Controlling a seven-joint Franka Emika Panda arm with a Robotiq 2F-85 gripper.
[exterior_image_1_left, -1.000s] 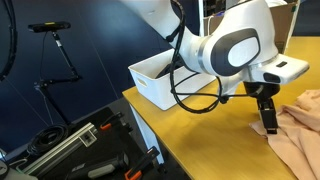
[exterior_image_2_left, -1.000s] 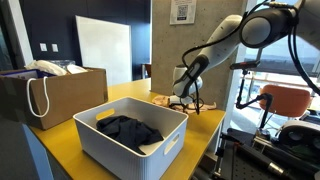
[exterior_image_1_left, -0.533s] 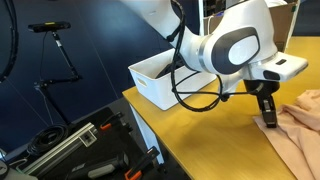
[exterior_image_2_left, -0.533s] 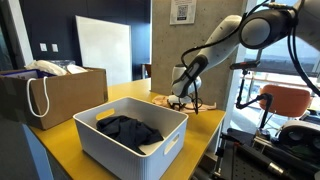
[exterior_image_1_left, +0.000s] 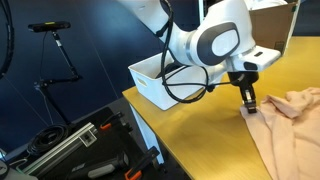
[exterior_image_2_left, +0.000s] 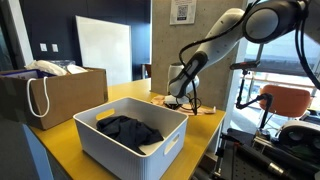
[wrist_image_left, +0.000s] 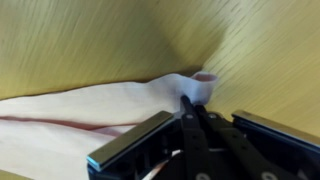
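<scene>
The pinched corner goes toward the white plastic bin next, and my gripper releases it on the bare tabletop beside the bin. The cloth still lies rumpled.
My gripper (exterior_image_1_left: 248, 101) is shut on a corner of a pale peach cloth (exterior_image_1_left: 290, 120) that lies spread on the yellow table (exterior_image_1_left: 195, 125). In the wrist view the two black fingers (wrist_image_left: 190, 112) meet and pinch a raised fold of the peach cloth (wrist_image_left: 110, 105), whose tip curls up just beyond them. The arm reaches down over the table's far end in an exterior view, gripper (exterior_image_2_left: 176, 98) low above the cloth (exterior_image_2_left: 165, 100).
A white plastic bin (exterior_image_2_left: 130, 135) (exterior_image_1_left: 160, 78) holding dark clothing (exterior_image_2_left: 125, 128) stands on the table, also seen behind the arm. A brown cardboard box (exterior_image_2_left: 55, 92) with white items sits beside it. A jointed stand and clamps are on a black cart top beyond the table's edge.
The gripper has gone from open to shut on the cloth's corner. It has moved left along the table, dragging the cloth's edge with it.
</scene>
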